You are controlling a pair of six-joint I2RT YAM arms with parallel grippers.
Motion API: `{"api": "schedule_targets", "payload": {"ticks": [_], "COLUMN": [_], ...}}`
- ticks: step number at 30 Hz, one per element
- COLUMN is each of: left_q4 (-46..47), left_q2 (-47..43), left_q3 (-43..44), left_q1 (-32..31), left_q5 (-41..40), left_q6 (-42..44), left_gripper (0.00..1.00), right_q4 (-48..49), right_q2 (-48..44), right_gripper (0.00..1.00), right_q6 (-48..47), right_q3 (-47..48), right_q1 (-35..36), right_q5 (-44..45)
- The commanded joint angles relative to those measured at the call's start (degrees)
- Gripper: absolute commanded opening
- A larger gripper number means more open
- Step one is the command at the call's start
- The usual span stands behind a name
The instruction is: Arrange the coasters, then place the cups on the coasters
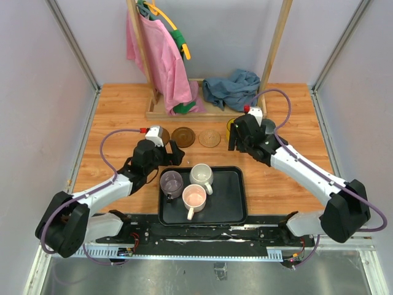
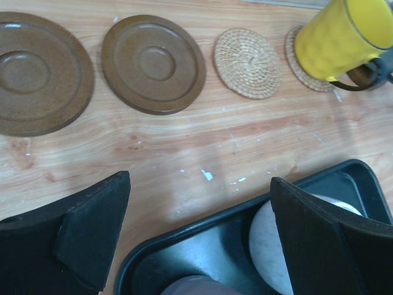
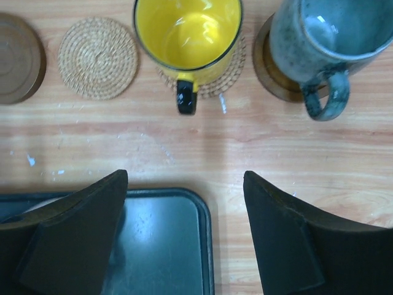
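Note:
My right gripper should next move back and down, to its left in the top view, onto the white cup's handle [image 1: 209, 189], because the handle below faces open tray.
Yellow cup [image 3: 187, 34] stands on a tan woven coaster [image 3: 228, 78], and the grey-blue cup [image 3: 325, 37] stands on a dark brown coaster [image 3: 275, 83]. An empty woven coaster [image 3: 98, 58] and two bare dark brown coasters [image 2: 153, 64] [image 2: 37, 74] lie in a row to the left. The purple [image 1: 171, 181], white [image 1: 201, 175] and pink [image 1: 194, 198] cups stand in the black tray [image 1: 233, 209]. My right gripper [image 3: 185, 175] is open and empty just in front of the yellow cup. My left gripper [image 2: 199, 181] is wide open over the tray's far left corner, near the white cup [image 2: 270, 246].
A wooden rack [image 1: 209, 110] with a pink cloth [image 1: 159, 61] and a blue cloth [image 1: 230, 86] stands at the back of the table. Grey walls close in both sides. The tray sits against the near edge between the arm bases.

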Motion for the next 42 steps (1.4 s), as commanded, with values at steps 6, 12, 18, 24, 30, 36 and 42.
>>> {"api": "schedule_targets", "payload": {"ticks": [6, 12, 18, 24, 30, 36, 42], "left_q4": [0.2, -1.0, -2.5, -2.7, -2.8, -3.0, -2.9], "left_q2": [-3.3, -4.7, -6.3, -7.4, -7.7, -7.8, -7.8], "left_q3": [-1.0, -1.5, -2.1, -3.3, -3.7, -3.5, -3.6], "left_q1": [-5.2, -5.7, -5.8, -5.8, -5.8, -5.8, -5.8], "left_q5": [2.0, -0.2, -2.0, -2.5, -2.9, -3.1, -3.2], "left_q6": [0.6, -0.8, -1.3, -2.5, -2.9, -2.7, -2.7], "left_gripper": [1.0, 1.0, 1.0, 1.0, 1.0, 1.0, 1.0], "right_q4": [1.9, 1.1, 0.4, -0.3, -0.5, -0.4, 0.0], "right_q2": [-3.7, -2.0, -2.0, -1.0, 2.0, 4.7, 8.3], "right_gripper": [0.66, 0.6, 0.69, 0.7, 0.69, 0.66, 0.6], "right_q6": [-5.8, -8.7, -10.5, -10.4, -10.6, -10.2, -10.2], "right_q3": [-4.4, -3.3, -3.9, -5.8, -6.3, -6.8, -6.1], "right_q1": [7.9, 13.3, 17.3, 18.6, 19.9, 20.9, 21.2], "right_q5": [-8.6, -16.1, -22.9, -25.6, -27.2, -27.8, -27.3]}}
